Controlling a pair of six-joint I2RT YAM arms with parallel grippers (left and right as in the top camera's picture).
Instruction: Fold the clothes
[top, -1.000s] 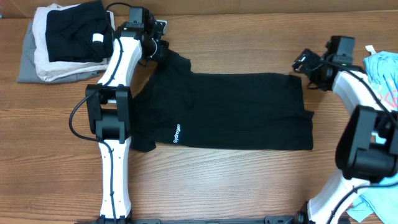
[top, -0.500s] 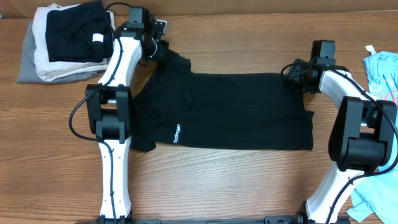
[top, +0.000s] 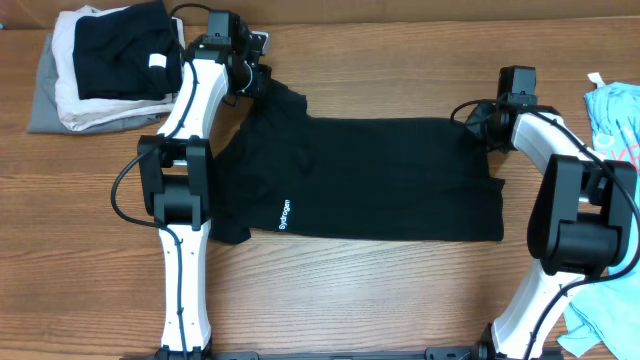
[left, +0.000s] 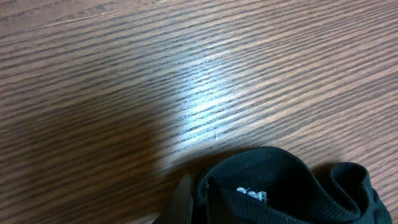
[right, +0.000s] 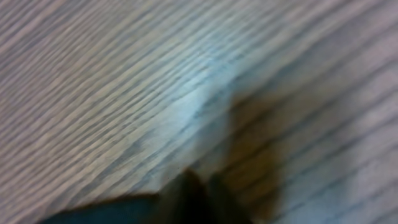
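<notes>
My left gripper draws the bunched fold back over the garment's near corner (top: 235, 207) beside the gripper's arm and releases it next. The fold juts past the garment's far edge.
The clothes (top: 370, 180), a large black garment with small white lettering (top: 284, 215), lie spread flat across the middle of the table. My left gripper (top: 258, 85) is at its far left corner and is shut on a bunched fold of the fabric. In the left wrist view two dark fingertips pinch the clothes (left: 280, 186) between them. My right gripper (top: 477, 116) sits at the far right corner. The right wrist view is blurred: the right gripper (right: 202, 190) shows dark fingertips close together at the edge of the clothes (right: 106, 211).
A stack of folded garments (top: 60, 95), topped by a black piece with a white tag (top: 120, 45), stands at the far left. A light blue printed shirt (top: 615, 115) lies at the right edge. Bare wooden table (top: 380, 290) lies in front of the garment.
My right arm swung left to the garment's far right corner and its jaws closed there. The left arm and the garment have not moved.
</notes>
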